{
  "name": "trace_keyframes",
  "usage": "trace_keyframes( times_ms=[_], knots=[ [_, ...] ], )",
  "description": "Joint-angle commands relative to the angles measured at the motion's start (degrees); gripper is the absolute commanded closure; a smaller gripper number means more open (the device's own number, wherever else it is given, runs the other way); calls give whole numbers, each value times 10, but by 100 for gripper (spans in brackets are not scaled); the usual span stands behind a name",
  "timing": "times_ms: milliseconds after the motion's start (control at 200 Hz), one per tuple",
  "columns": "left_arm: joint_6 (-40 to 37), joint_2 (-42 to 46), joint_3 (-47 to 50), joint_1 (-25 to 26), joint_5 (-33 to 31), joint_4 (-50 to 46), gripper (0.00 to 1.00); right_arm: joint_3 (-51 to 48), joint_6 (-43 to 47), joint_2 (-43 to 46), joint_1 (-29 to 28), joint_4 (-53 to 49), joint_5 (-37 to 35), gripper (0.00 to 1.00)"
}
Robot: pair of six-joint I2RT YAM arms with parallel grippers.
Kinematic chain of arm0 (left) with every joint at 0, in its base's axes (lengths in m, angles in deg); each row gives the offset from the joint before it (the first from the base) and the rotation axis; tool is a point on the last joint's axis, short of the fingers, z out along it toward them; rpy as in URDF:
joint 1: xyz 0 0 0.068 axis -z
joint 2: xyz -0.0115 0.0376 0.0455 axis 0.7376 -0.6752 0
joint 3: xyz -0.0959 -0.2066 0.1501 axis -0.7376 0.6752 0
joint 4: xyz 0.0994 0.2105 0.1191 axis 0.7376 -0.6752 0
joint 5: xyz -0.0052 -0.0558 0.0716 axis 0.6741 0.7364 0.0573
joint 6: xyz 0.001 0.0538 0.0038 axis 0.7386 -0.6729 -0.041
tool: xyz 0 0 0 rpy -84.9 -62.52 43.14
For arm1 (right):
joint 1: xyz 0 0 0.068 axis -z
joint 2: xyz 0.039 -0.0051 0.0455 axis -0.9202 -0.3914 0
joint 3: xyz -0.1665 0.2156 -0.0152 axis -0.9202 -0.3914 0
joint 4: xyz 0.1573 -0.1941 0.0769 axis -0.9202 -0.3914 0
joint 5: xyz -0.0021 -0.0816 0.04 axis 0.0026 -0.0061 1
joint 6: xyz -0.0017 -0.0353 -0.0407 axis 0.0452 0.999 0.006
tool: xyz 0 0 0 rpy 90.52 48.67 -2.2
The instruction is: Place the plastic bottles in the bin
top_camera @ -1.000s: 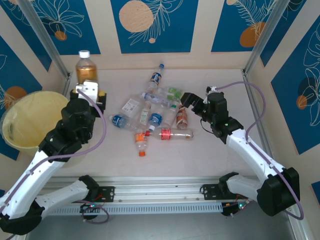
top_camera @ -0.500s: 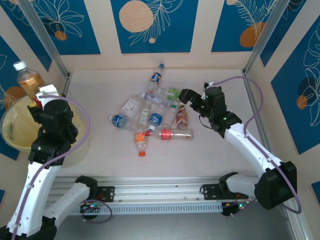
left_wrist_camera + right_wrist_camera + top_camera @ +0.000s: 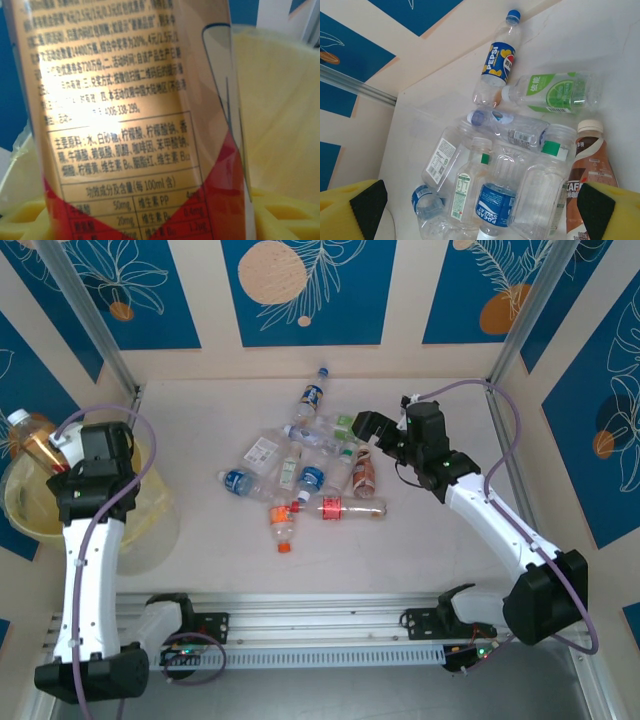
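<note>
I need to tilt my left gripper downward over the pale-yellow bin's opening next, then let go of the bottle with the gold-and-red label.
My left gripper (image 3: 58, 448) is shut on an empty plastic bottle (image 3: 30, 435) with a gold and red label and a white cap, held over the rim of the pale-yellow bin (image 3: 25, 515) at the far left. In the left wrist view its gold and red label (image 3: 125, 125) is close up, with the bin's wall (image 3: 285, 100) behind. Several more clear bottles lie in a pile (image 3: 305, 470) mid-table. My right gripper (image 3: 366, 426) hangs open just right of the pile. In the right wrist view it (image 3: 480, 215) hovers over a Pocari bottle (image 3: 495, 205), beside a brown coffee bottle (image 3: 587, 165).
A Pepsi bottle (image 3: 497, 60) and a green-label bottle (image 3: 552, 92) lie at the far side of the pile. A red-label bottle (image 3: 340, 508) and an orange-capped one (image 3: 283, 527) lie nearest me. Metal posts (image 3: 90, 320) stand at the back corners.
My left arm has swung left with the gold and red-label bottle, from the table's back left to over the bin. My right gripper has edged left toward the pile.
</note>
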Motion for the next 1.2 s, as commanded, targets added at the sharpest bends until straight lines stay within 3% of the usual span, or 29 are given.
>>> trace_keyframes(
  times_ms=[0,55,230,355,715,975,1195],
  knots=[
    [37,-26,-51,-9,-39,-113,49,24,12,-6,-4,-12,13,0],
    [33,-37,-49,-18,-49,-122,48,30,17,-10,-4,-15,11,1],
    [12,-53,-39,-69,38,-84,43,46,26,-10,-5,-16,-3,1],
    [17,-68,-42,-90,60,-97,34,46,32,-7,-5,-18,-10,0],
    [3,-53,-14,-94,158,-57,17,44,32,-7,-6,-25,-17,0],
    [-2,-38,-9,-94,201,-28,15,43,31,-12,-5,-26,-16,0],
    [7,30,37,-94,326,90,9,55,17,-39,-6,-52,-34,0]
  ],
)
